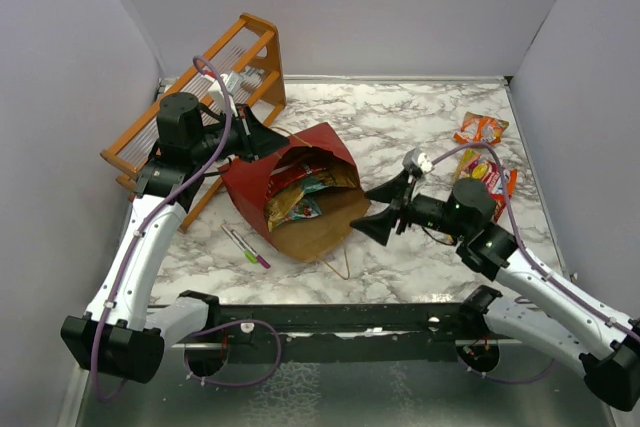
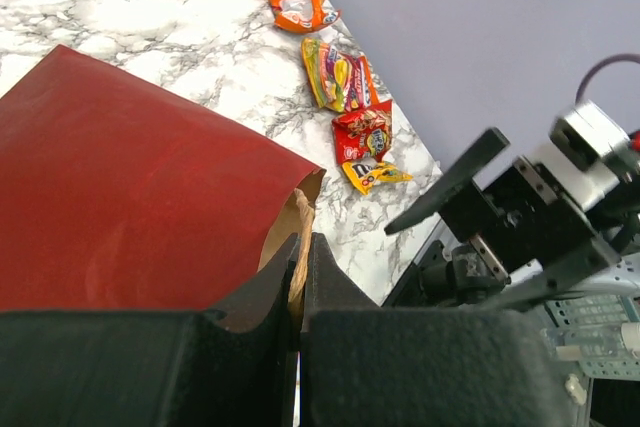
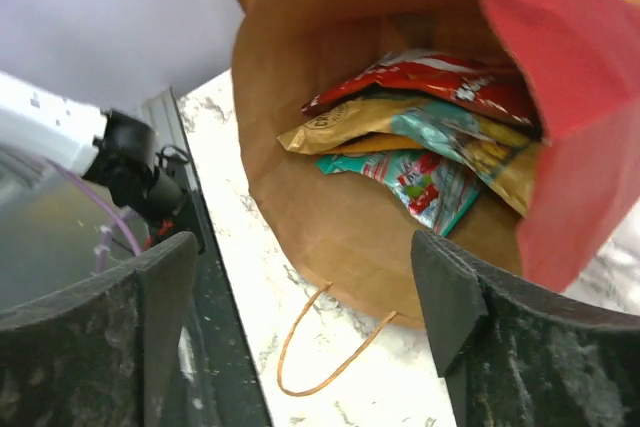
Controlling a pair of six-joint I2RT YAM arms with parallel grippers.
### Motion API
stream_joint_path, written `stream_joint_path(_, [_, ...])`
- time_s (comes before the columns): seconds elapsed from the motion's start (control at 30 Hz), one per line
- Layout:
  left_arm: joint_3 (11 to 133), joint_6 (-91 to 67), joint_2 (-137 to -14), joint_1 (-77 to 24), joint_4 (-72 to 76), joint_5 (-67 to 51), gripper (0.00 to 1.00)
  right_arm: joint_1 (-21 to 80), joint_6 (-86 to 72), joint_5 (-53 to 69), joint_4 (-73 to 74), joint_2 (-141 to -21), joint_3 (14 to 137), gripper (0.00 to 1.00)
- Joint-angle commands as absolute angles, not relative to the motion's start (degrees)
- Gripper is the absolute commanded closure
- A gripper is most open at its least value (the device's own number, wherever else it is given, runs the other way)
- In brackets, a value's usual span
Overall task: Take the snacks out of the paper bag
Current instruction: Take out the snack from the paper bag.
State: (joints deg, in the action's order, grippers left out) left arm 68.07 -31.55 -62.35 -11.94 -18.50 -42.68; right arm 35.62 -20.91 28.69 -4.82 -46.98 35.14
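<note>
My right gripper will turn next and go down through the bag's opening to the lower edge of the teal packet, which sticks out below the brown-gold packet.
The paper bag [image 1: 262,179] lies on its side mid-table, dark red outside, its kraft-brown mouth open toward the right arm. My left gripper [image 1: 268,139] is shut on the bag's upper handle, holding the mouth up. My right gripper [image 1: 375,210] is open and empty just outside the mouth, its fingers [image 3: 445,287] facing into it. Inside lie snacks: a red packet [image 3: 430,82], a brown-gold one [image 3: 390,119] and a teal one [image 3: 430,182]. Other snacks lie on the table at the right: an orange packet [image 1: 481,128] and a small pile [image 1: 487,175].
An orange wooden rack [image 1: 200,87] stands at the back left behind my left arm. Green and pink markers [image 1: 245,245] lie in front of the bag. The bag's loose handle loop [image 3: 320,357] rests on the marble. A black rail [image 1: 340,322] runs along the near edge. Grey walls enclose the table.
</note>
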Motion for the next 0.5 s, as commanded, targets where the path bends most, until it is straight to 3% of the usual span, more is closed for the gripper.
stream_joint_path(0.0, [69.28,-31.51,-62.34,-11.60,-17.11,-42.78,1.00,45.68,-6.05,22.96,-9.49,-46.66,33.64,0.07])
stream_joint_path(0.1, [69.28,-31.39,-62.10,-11.60,-17.51,-42.47,1.00,55.05,3.84,15.20,-9.88,-51.97,34.70,0.00])
stream_joint_path(0.2, [68.81,-31.66,-61.82,-11.55,-17.46,-42.30,1.00,61.06,12.54,7.07,-12.80,-59.13,35.24,0.00])
stream_joint_path(0.47, [68.61,-31.64,-61.48,-11.60,-17.50,-42.32,1.00,62.75,35.40,2.06,-26.70,-73.21,32.50,0.08])
